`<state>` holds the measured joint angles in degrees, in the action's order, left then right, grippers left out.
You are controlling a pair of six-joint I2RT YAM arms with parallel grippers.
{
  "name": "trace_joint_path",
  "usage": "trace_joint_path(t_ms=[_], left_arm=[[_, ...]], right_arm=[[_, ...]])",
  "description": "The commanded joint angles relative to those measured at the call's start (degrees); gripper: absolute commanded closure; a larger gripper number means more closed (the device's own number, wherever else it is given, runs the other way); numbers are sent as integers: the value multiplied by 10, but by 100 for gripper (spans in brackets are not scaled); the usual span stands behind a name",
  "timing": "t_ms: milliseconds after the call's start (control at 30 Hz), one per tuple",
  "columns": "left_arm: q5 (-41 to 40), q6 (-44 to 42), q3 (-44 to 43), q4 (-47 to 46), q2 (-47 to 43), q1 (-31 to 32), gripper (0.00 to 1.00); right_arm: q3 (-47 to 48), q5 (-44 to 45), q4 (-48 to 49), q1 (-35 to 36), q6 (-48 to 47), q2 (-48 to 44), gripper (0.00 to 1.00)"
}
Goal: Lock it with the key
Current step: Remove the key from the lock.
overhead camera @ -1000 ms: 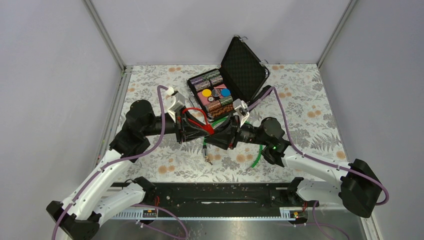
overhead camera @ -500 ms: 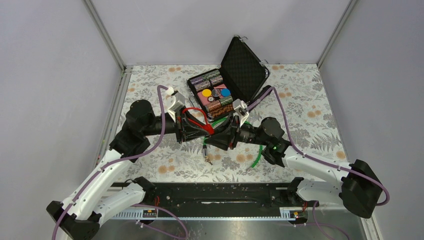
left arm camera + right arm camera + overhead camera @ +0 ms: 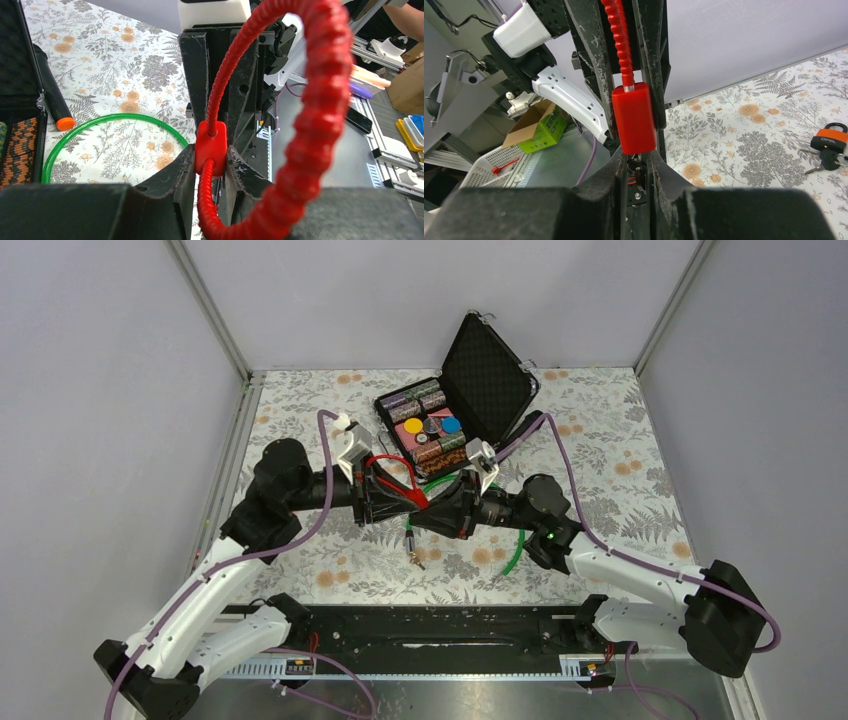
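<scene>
My right gripper should next lower the key to the left in the top view and release it on bare mat [image 3: 376, 552] beside the green cable's metal end.
A red cable lock [image 3: 393, 478] hangs between my two grippers above the table. My left gripper [image 3: 403, 500] is shut on the small red end block [image 3: 210, 146] where the ribbed red cable [image 3: 320, 125] loops back. In the right wrist view the red lock body [image 3: 634, 117] stands just above my right gripper [image 3: 636, 162]. Its jaws stand close together on a small silvery key [image 3: 636, 157] right under the lock body. Most of the key is hidden in the dark gap.
A green cable loop [image 3: 514, 545] lies on the floral mat under the right arm, its metal end [image 3: 413, 552] near the front. An open black case of poker chips [image 3: 428, 428] stands behind. An orange padlock with black-headed keys [image 3: 830, 140] lies on the mat.
Both grippers stay locked together on the red lock. The right gripper has turned a little, still shut on the key; nothing was let go.
</scene>
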<state>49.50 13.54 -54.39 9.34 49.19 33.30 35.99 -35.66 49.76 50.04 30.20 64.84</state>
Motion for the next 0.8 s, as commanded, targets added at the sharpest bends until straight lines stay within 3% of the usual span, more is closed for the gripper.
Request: trace_joint_path(t_ms=[0,233,400,500,633,767], left_arm=[[4,-5,-29,-32,0,2,100],[-28,-44,-54,38,-11,1,100],[-49,-30,-63,31,-4,1,100],[-78,31,-25,-73,-15,1,100],[-96,145,77,-327,-48,2,100],[-89,149,73,-315,-29,2,100]], right_arm=[[13,-20,-20,-2,-29,-23,100],[31,-78,-301,-42,-179,-70,100],[47,-118,-395,-52,-227,-67,100],[38,-132,-349,-52,-175,-38,100],[-18,-102,-123,-31,-51,-6,100],[-34,-63,-42,-25,-11,-1,100]])
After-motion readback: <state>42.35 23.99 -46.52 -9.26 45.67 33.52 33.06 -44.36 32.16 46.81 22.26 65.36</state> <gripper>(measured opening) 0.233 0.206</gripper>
